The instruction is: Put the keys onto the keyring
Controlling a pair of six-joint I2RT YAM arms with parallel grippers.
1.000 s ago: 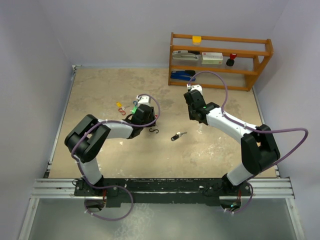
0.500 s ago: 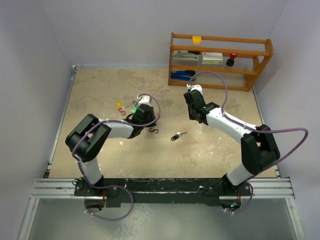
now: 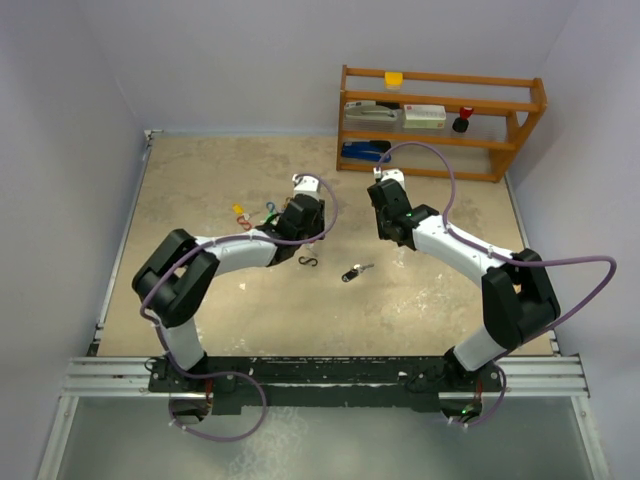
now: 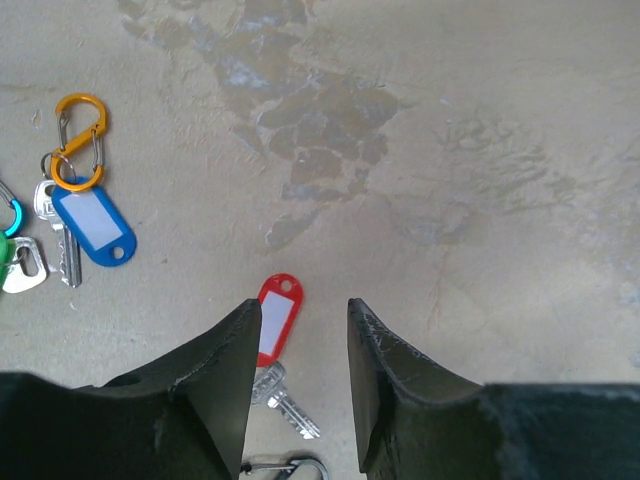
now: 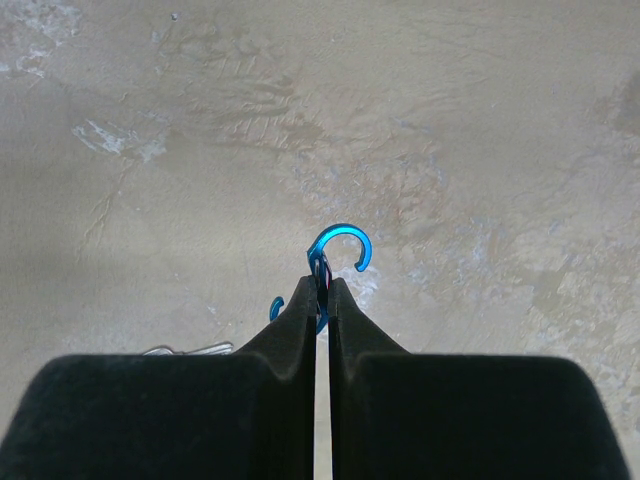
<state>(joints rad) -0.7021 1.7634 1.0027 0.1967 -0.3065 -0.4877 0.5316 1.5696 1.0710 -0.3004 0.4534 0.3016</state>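
My left gripper should lower and shift left in the wrist view to straddle the red tag point(image 4: 277, 318) next, partly behind one open finger.
In the left wrist view my left gripper point(image 4: 302, 310) hangs open just above the table with nothing between its fingers. A silver key with a red tag point(image 4: 277, 318) lies flat under the left finger. At the left lies a blue-tagged key point(image 4: 92, 222) hooked on an orange S-clip point(image 4: 78, 140), with a green tag point(image 4: 8, 265) at the frame edge. My right gripper point(image 5: 322, 285) is shut on a blue S-shaped keyring point(image 5: 340, 250), whose open hook sticks out past the fingertips. The black fob point(image 3: 352, 273) lies between the arms.
A black S-clip point(image 3: 307, 261) lies near the left arm point(image 3: 240, 252). A yellow-tagged key point(image 3: 239, 211) lies further left. A wooden shelf point(image 3: 440, 120) with small items stands at the back right. A silver clip end point(image 4: 285, 467) shows under the left fingers.
My left gripper has moved up and right, away from the green and yellow keys, and now hangs over the red-tagged key. The right arm has not moved.
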